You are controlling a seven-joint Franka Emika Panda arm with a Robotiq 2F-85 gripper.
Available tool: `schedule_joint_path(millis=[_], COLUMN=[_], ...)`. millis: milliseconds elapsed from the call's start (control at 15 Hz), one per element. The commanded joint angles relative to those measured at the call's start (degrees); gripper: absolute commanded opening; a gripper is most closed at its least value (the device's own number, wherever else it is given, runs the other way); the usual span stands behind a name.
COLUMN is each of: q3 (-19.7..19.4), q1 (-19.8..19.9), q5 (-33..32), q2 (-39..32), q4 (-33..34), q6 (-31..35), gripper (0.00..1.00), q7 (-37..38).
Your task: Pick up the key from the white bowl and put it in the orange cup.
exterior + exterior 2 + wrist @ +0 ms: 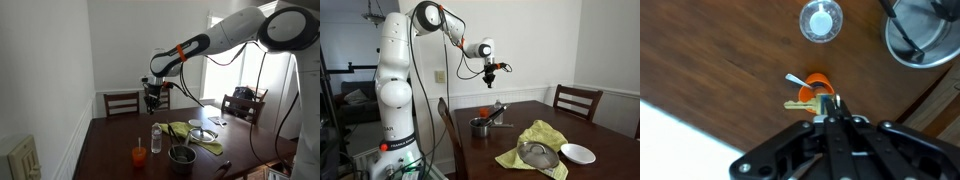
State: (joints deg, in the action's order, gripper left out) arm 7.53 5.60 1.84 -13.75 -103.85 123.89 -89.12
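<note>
The key is hanging high above the orange cup, so I will move my gripper down toward the cup's opening and let go of the key over it.
My gripper is shut on a brass key, which sticks out sideways from the fingertips. In the wrist view the key hangs high above the orange cup, which has a thin pale stick in it. In both exterior views the gripper is well above the table, over the area around the clear bottle and the orange cup. The white bowl sits empty near the table's edge, far from the gripper.
A clear water bottle stands beside the cup. A dark metal bowl is close by. A yellow cloth holds a metal pot lid. Wooden chairs stand at the table.
</note>
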Motion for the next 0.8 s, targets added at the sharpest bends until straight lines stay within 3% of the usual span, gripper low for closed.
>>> schedule_joint_path(millis=[0, 133, 200, 400, 533, 733], q3=[-1.6, -2.4, -2.4, -3.0, -1.8, -0.9], q1=[0.7, 1.7, 0.0, 1.3, 2.3, 1.4], q5=[3.1, 3.2, 1.8, 1.8, 7.9, 11.0], q2=[-5.1, -7.9, -4.4, -7.7, -9.8, -11.9], q4=[4.9, 4.8, 2.4, 3.6, 4.5, 5.4], q6=[-3.4, -1.8, -1.6, -1.4, 0.1, 0.8], gripper=[0.01, 0.01, 0.04, 0.01, 0.01, 0.01], q7=[-5.7, -8.2, -4.6, -6.6, -5.2, -4.3])
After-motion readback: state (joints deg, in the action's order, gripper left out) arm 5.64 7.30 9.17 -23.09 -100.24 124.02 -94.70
